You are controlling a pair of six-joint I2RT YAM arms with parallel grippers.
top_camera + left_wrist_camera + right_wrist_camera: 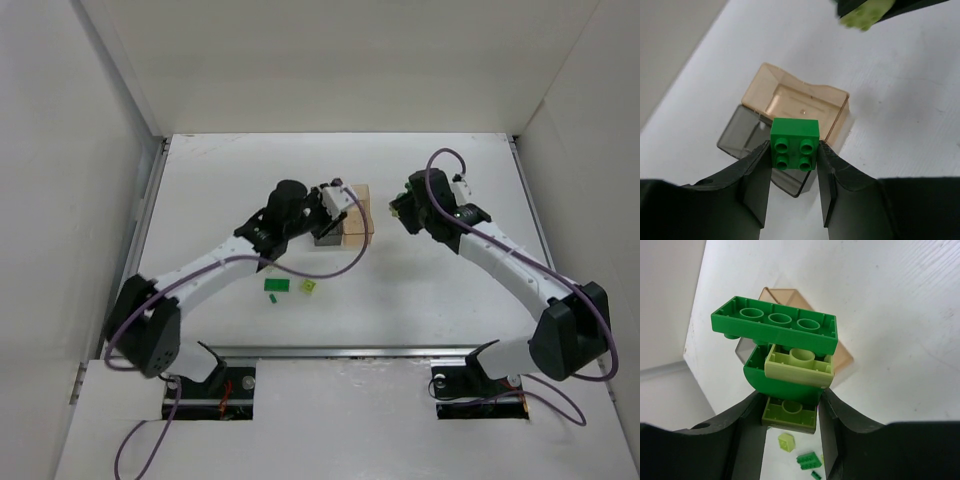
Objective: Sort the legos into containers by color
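Observation:
I will next move my left gripper down over the smoky grey bin (758,134) and let go of the dark green lego (795,142) so it goes in, because the open bin is below the gripper.
My left gripper (794,152) is shut on a dark green two-by-two lego (795,142) and hangs just above the two joined containers. The smoky grey bin (742,132) lies under the brick, and the pale orange-tan bin (807,100) behind it looks empty. To the right of the bins (350,225), my right gripper (790,412) is shut on a clump of legos (782,347) stuck together, dark green and lime pieces mixed. In the top view the left gripper (335,200) is over the bins and the right gripper (400,212) is beside them.
Loose legos lie on the table in front of the bins: a dark green one (277,285), a lime one (309,287) and a small green piece (273,298). White walls enclose the table on three sides.

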